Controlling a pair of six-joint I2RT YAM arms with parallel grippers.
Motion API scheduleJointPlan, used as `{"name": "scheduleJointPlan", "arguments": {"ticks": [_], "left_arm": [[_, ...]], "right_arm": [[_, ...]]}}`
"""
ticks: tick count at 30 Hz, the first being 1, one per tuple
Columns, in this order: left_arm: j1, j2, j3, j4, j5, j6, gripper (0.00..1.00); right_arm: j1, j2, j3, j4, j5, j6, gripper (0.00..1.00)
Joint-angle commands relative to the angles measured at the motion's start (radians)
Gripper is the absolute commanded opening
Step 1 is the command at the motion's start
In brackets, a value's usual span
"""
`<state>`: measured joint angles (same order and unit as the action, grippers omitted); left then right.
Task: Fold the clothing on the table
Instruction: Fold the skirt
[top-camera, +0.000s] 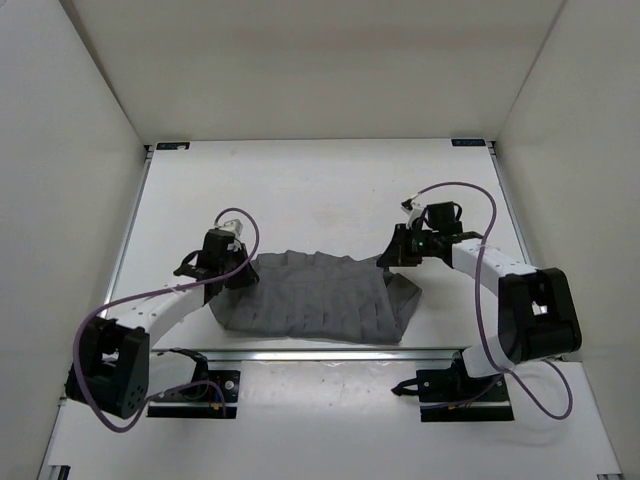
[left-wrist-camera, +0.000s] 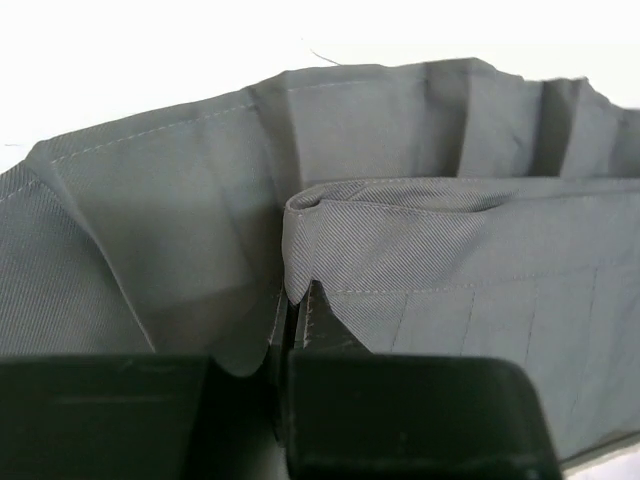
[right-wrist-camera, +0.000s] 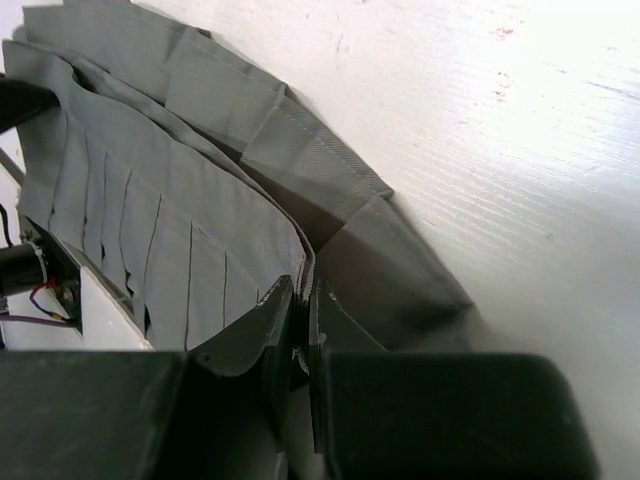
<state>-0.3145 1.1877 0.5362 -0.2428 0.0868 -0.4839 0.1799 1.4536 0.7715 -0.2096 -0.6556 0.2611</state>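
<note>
The skirt is close to the bar, so my left gripper will next pull its corner outward onto the bare white tabletop there and release it.
The clothing (top-camera: 315, 300), a grey pleated skirt, lies doubled over near the front of the white table (top-camera: 320, 190). My left gripper (top-camera: 238, 268) is shut on its upper left corner; in the left wrist view the waistband fold (left-wrist-camera: 420, 225) runs down into the closed left gripper (left-wrist-camera: 296, 310). My right gripper (top-camera: 388, 258) is shut on the skirt's upper right corner. In the right wrist view the fabric edge (right-wrist-camera: 300, 250) is pinched between the dark fingertips of the right gripper (right-wrist-camera: 303, 305). A loose flap (top-camera: 408, 298) droops right of the pleats.
White upright walls (top-camera: 70, 150) close in the left, right and back sides. A metal rail (top-camera: 330, 353) runs along the table's near edge just below the skirt. Purple cables (top-camera: 480, 290) loop from both arms.
</note>
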Motion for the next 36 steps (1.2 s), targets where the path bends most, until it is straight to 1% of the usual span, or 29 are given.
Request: {"name": "scheduleJointPlan", "arguments": {"ticks": [1,3,6,8,9,10,12,15,19,25,27,29,31,33,35,36], "left_arm": [[0.022,0.030,0.013,0.068,-0.036,-0.010,0.00],[0.029,0.064,0.025,0.097,-0.016,0.004,0.04],[0.022,0.140,0.097,0.099,-0.012,0.045,0.09],[0.015,0.177,0.163,0.097,-0.004,0.067,0.05],[0.014,0.188,0.180,0.088,0.002,0.074,0.05],[0.005,0.200,0.209,0.091,-0.004,0.079,0.01],[-0.006,0.216,0.240,0.085,-0.007,0.082,0.00],[-0.009,0.207,0.275,0.097,-0.025,0.085,0.00],[-0.024,0.144,0.301,0.120,-0.065,0.084,0.00],[-0.037,0.110,0.304,0.226,-0.084,0.102,0.00],[-0.035,0.156,0.340,0.232,-0.085,0.116,0.00],[-0.031,0.222,0.381,0.237,-0.085,0.126,0.00],[-0.031,0.318,0.429,0.231,-0.056,0.131,0.00],[-0.034,0.383,0.493,0.234,-0.049,0.133,0.01],[-0.038,0.446,0.548,0.229,-0.050,0.140,0.07],[-0.041,0.493,0.583,0.234,-0.048,0.139,0.17]], "right_arm": [[0.010,0.030,0.006,0.064,-0.022,-0.022,0.00],[-0.005,0.050,0.015,0.064,-0.019,-0.017,0.00],[-0.014,0.051,0.026,0.058,0.017,-0.042,0.00],[-0.017,0.054,0.040,0.039,0.031,-0.046,0.00],[-0.023,0.054,0.049,0.035,0.034,-0.060,0.00],[-0.022,0.053,0.051,0.027,0.040,-0.060,0.00],[-0.030,0.039,0.052,0.022,0.043,-0.063,0.00],[-0.034,0.008,0.048,-0.002,0.051,-0.063,0.00],[-0.043,-0.057,0.034,-0.007,0.042,-0.056,0.00],[-0.039,-0.180,-0.009,-0.048,0.050,-0.039,0.00],[-0.046,-0.225,-0.043,-0.031,0.053,-0.022,0.00],[-0.066,-0.251,-0.113,-0.007,0.057,0.013,0.01],[-0.092,-0.243,-0.130,0.007,0.037,0.016,0.00],[-0.094,-0.214,-0.133,-0.008,0.047,0.010,0.00],[-0.098,-0.170,-0.124,-0.002,0.062,0.003,0.00],[-0.099,-0.153,-0.112,-0.002,0.059,0.004,0.00]]}}
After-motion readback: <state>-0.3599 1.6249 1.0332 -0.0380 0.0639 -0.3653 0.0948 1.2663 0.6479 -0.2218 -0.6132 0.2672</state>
